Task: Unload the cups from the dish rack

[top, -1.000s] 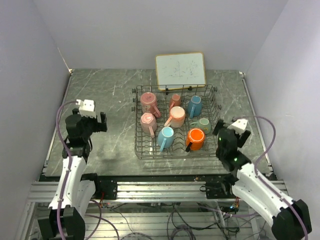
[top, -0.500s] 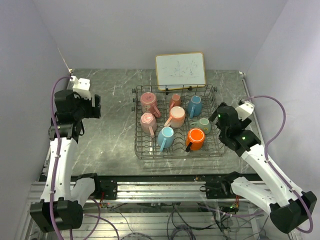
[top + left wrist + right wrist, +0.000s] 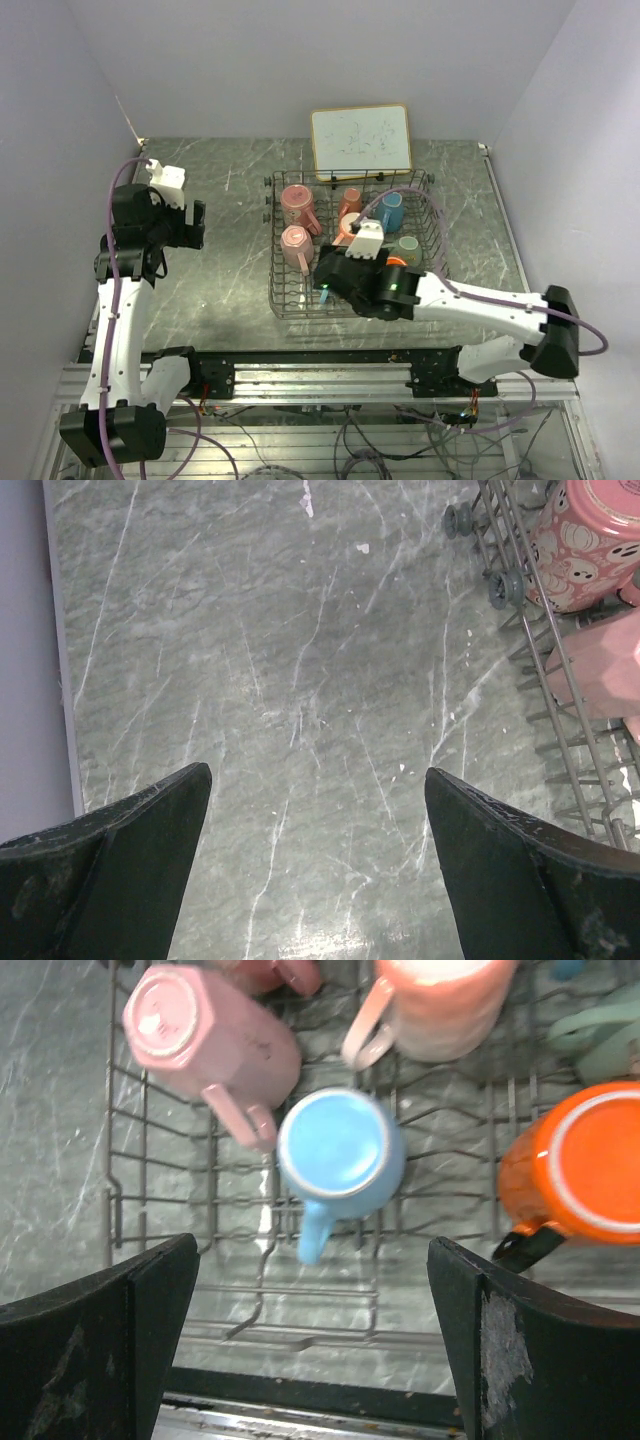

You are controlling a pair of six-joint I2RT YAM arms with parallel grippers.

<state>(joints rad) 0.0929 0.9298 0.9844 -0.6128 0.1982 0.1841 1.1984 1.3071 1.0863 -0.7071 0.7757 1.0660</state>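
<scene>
The light blue mug's handle sticks out toward the rack's front bar, clear of other mugs, so my right gripper will move down into the rack [image 3: 276, 262] and close around it.
The grey wire dish rack [image 3: 276, 262] stands at mid table and holds several mugs. In the top view I see two pink mugs [image 3: 297, 204] at its left, a blue one [image 3: 390, 211] and a teal one [image 3: 407, 247]. My right gripper [image 3: 332, 276] is open above the rack's front row. In the right wrist view it [image 3: 312, 1250] hangs over the upside-down light blue mug [image 3: 340, 1150], between a pink mug [image 3: 205, 1045] and the orange-red mug [image 3: 585, 1165], touching none. My left gripper [image 3: 194, 224] is open and empty over bare table [image 3: 318, 772], left of the rack [image 3: 520, 640].
A wood-framed whiteboard [image 3: 360, 140] leans behind the rack. Grey walls close in the table on the left, back and right. In the left wrist view a pink patterned mug [image 3: 590, 540] sits in the rack's far left corner. The metal rail [image 3: 320, 375] runs along the front edge.
My right arm has swung from the rack's right side leftwards across its front, ending over the light blue mug. My left arm rose and drew back, then stayed almost still.
</scene>
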